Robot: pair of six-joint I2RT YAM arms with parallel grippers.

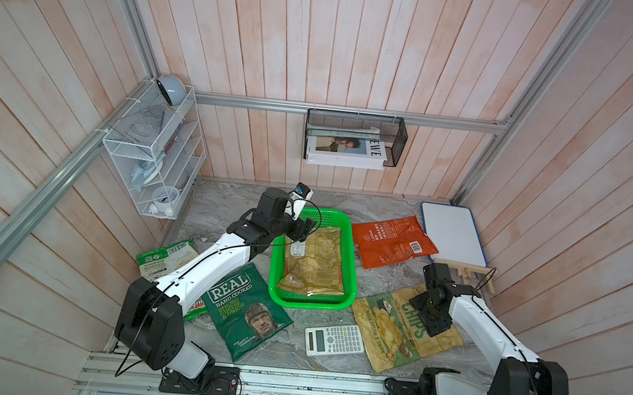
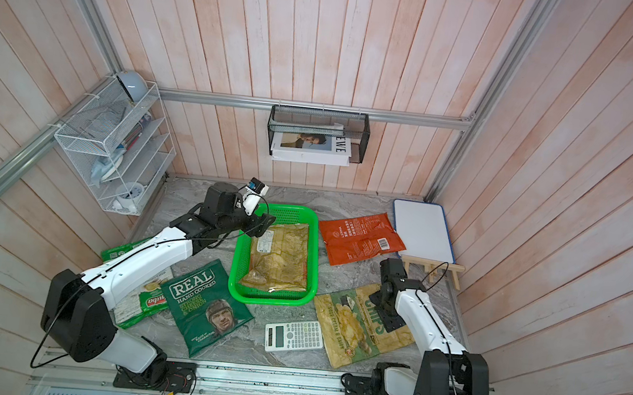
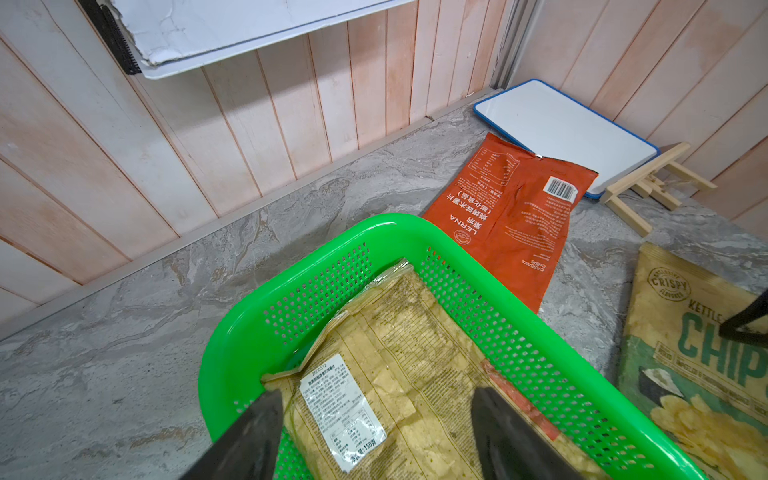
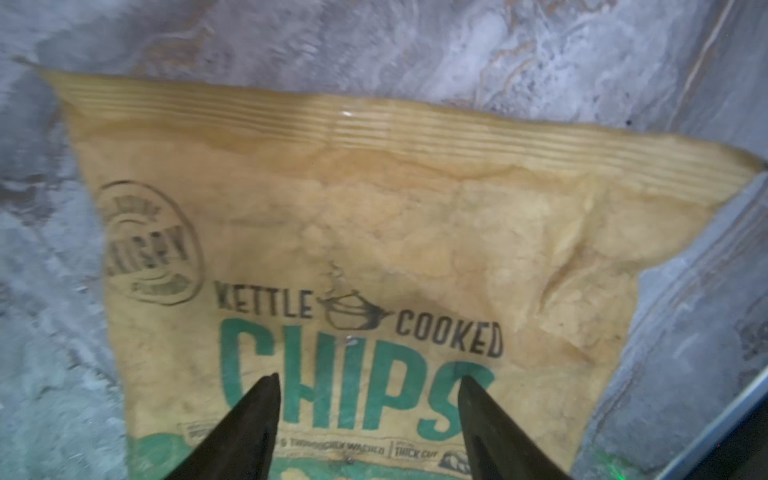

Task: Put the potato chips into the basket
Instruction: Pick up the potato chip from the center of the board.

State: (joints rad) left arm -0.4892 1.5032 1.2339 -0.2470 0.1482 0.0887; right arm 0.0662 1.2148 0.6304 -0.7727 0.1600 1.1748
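Note:
The right gripper's open fingers already point down above the green CHIPS lettering (image 1: 414, 320) (image 4: 356, 385) of the bag, so the right gripper should next move down onto those letters and close there.
The green basket (image 1: 307, 305) (image 2: 270, 301) (image 3: 232, 332) holds the tan-gold chip bag (image 1: 316, 262) (image 2: 280, 257) (image 3: 415, 353). My left gripper (image 1: 301, 229) (image 2: 264, 223) (image 3: 376, 395) hangs open over the bag's far end, with nothing between its fingers. My right gripper (image 1: 432, 315) (image 2: 388, 314) (image 4: 370, 377) points down, open, over the lettering of the beige-green CHIPS bag (image 1: 393, 330) (image 2: 353, 330) (image 4: 374, 208). An orange-red bag (image 1: 390, 242) (image 2: 359, 237) (image 3: 511, 216) lies right of the basket. The dark green REAL bag (image 1: 246, 311) (image 2: 207, 307) lies front left. A white-green bag (image 1: 164, 256) (image 2: 135, 303) is partly hidden under the left arm.
A white calculator (image 1: 334, 339) lies in front of the basket, between the REAL and CHIPS bags. A whiteboard (image 1: 453, 233) and a wooden easel (image 1: 467, 270) sit at the back right. A white wire rack (image 1: 155, 149) and a black mesh holder (image 1: 355, 138) hang on the walls.

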